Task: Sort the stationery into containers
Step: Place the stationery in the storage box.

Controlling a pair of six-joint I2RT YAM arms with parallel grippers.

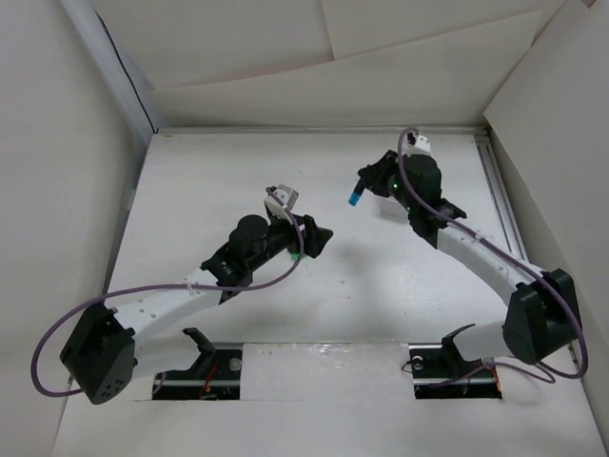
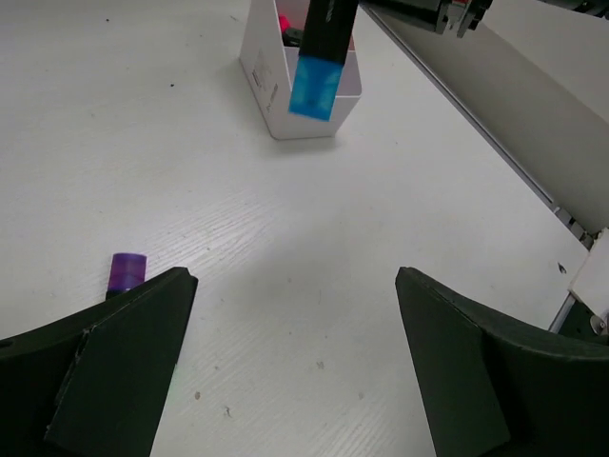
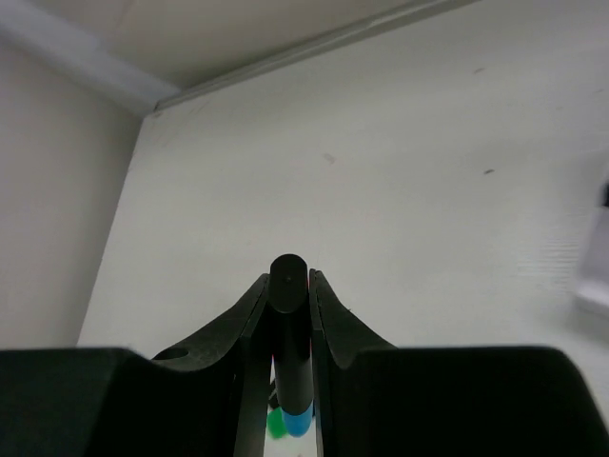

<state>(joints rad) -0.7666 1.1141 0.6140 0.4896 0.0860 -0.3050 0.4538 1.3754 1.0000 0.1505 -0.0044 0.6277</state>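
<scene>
My right gripper goes to the right in the top view next, then down over the organiser's near section (image 1: 392,207), because the marker's blue end hangs beside it.
My right gripper (image 1: 367,181) is shut on a black marker with a blue end (image 1: 354,200) and holds it upright, blue end down. In the left wrist view this marker (image 2: 314,81) hangs in front of the white organiser (image 2: 262,71), which has something pink inside (image 2: 284,19). In the right wrist view the marker (image 3: 290,324) sits between the closed jaws, with a green bit (image 3: 277,425) below it. My left gripper (image 2: 295,286) is open and empty, well above the table (image 1: 319,238). A marker with a purple end (image 2: 127,271) lies below its left finger.
White cardboard walls enclose the table on the left (image 1: 57,190), back (image 1: 314,86) and right (image 1: 561,171). A metal rail (image 1: 500,200) runs along the right side and shows in the left wrist view (image 2: 495,143). Two slots (image 1: 205,371) sit at the near edge.
</scene>
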